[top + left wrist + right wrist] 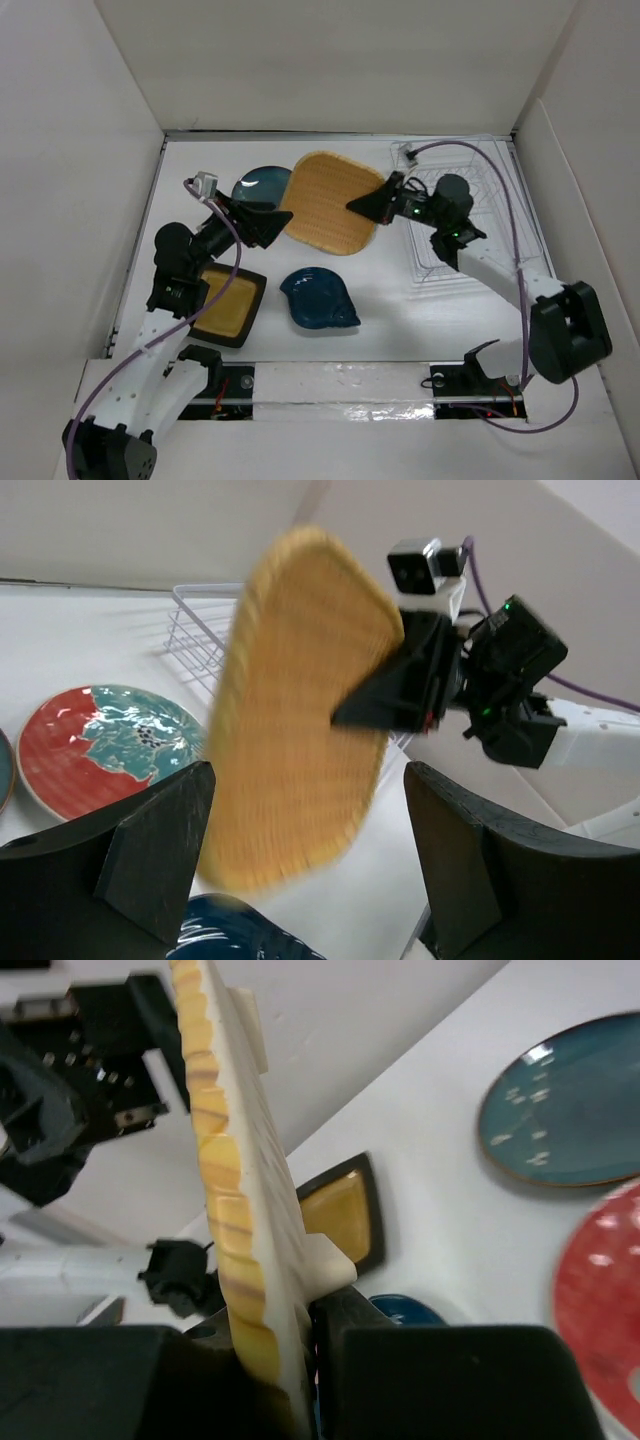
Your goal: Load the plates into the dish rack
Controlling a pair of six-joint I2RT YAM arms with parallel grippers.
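I should swing my right gripper, turning outward, to its right in the top view to the rack's empty far corner [487,166] below it, lower the plate and release.
The orange rounded-square plate [330,200] [300,710] hangs tilted above the table. My right gripper [365,207] [300,1360] is shut on its right edge. My left gripper [283,217] [310,780] stands open at the plate's left edge, a finger on either side and apart from it. The white wire dish rack [500,200] [195,630] sits at the back right. On the table lie the dark teal round plate [262,183] [570,1115], the red-and-teal patterned plate [100,745] [605,1300], the mustard-yellow square plate [228,305] [340,1215] and the dark blue leaf-shaped plate [318,298].
White walls enclose the table on the left, back and right. A purple cable [510,210] from my right arm arcs over the rack. Both arm bases stand at the near edge.
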